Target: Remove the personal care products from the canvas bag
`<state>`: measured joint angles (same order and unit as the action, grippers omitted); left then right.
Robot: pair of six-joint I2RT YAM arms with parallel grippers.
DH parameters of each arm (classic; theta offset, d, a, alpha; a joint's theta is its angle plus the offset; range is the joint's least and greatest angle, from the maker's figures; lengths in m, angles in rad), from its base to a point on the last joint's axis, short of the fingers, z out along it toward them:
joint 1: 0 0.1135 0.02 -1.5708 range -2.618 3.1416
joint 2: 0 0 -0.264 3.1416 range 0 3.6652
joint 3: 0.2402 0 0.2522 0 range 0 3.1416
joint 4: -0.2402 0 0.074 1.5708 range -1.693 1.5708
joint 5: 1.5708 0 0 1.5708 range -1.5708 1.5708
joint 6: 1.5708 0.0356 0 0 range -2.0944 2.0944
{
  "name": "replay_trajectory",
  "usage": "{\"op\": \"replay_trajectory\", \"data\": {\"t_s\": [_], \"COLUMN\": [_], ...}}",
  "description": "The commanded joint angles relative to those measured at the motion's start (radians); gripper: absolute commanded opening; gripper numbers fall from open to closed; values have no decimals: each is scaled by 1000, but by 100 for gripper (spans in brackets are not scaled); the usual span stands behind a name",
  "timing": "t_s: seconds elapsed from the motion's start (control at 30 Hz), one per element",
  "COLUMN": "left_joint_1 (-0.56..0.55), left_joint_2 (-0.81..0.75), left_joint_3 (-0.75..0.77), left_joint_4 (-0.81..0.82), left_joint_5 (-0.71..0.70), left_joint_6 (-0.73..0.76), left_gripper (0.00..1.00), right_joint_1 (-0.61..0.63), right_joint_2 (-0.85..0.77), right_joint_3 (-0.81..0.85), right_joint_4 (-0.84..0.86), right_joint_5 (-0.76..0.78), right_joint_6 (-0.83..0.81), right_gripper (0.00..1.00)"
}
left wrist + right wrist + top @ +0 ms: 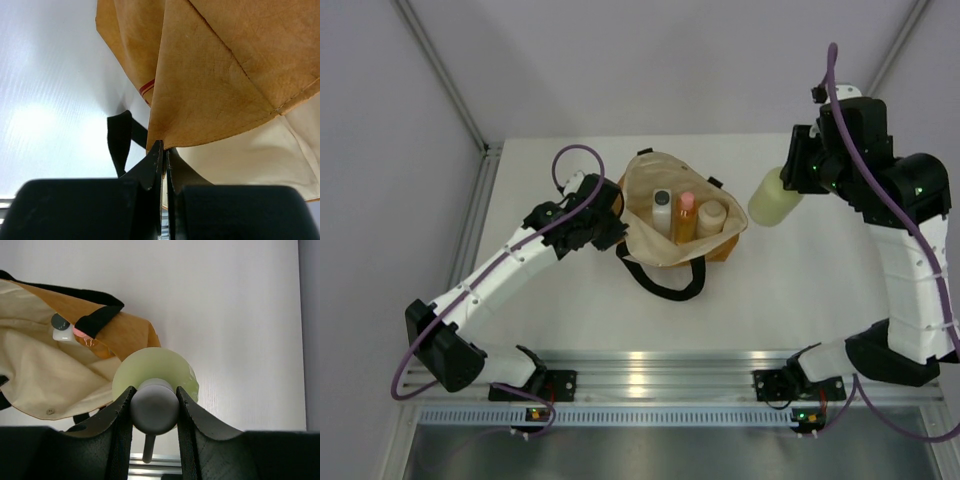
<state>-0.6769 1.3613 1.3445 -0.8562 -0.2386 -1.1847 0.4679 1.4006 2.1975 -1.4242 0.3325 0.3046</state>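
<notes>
My right gripper carries the bottle away from the canvas and down onto the table beside the bag [670, 250] next, then releases the white cap.
The canvas bag [670, 250] lies open on the white table, mouth up. Inside stand the white bottle with dark cap [662, 212], the orange bottle with pink cap [685, 216] and the cream jar [711, 216]. My left gripper [616, 216] is shut on the bag's left rim; in the left wrist view the jaws [164, 146] pinch the tan canvas [210, 75]. My right gripper [798, 178] is shut on the cap of the pale yellow-green bottle [774, 199] and holds it in the air right of the bag. The right wrist view shows this bottle [170, 365] between my gripper's [155, 390] jaws, with the bag [45, 370] at left.
One black handle [670, 285] loops out toward the near side of the table. An aluminium rail [650, 365] runs along the near edge between the arm bases. Bare white table [800, 290] lies right of the bag, under the held bottle.
</notes>
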Motion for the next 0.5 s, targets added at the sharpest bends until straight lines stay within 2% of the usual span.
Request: {"op": "replay_trajectory", "data": {"t_s": [0.0, 0.1, 0.3, 0.47], "left_joint_1": [0, 0, 0, 0], "left_joint_2": [-16, -19, -36, -42], "left_joint_3": [13, 13, 8, 13], "left_joint_4": [23, 23, 23, 23], "left_joint_5": [-18, -13, -21, -10], "left_joint_6": [-15, -18, -18, -18], "left_gripper": [0, 0, 0, 0], "right_joint_1": [-25, -31, -83, -152], "right_joint_2": [-3, 8, -21, -41], "right_joint_3": [137, 142, -73, -269], "right_joint_4": [79, 77, 165, 319], "right_joint_5": [-30, 32, 200, 205], "right_joint_6": [-10, -39, -65, -53], "right_gripper": [0, 0, 0, 0]}}
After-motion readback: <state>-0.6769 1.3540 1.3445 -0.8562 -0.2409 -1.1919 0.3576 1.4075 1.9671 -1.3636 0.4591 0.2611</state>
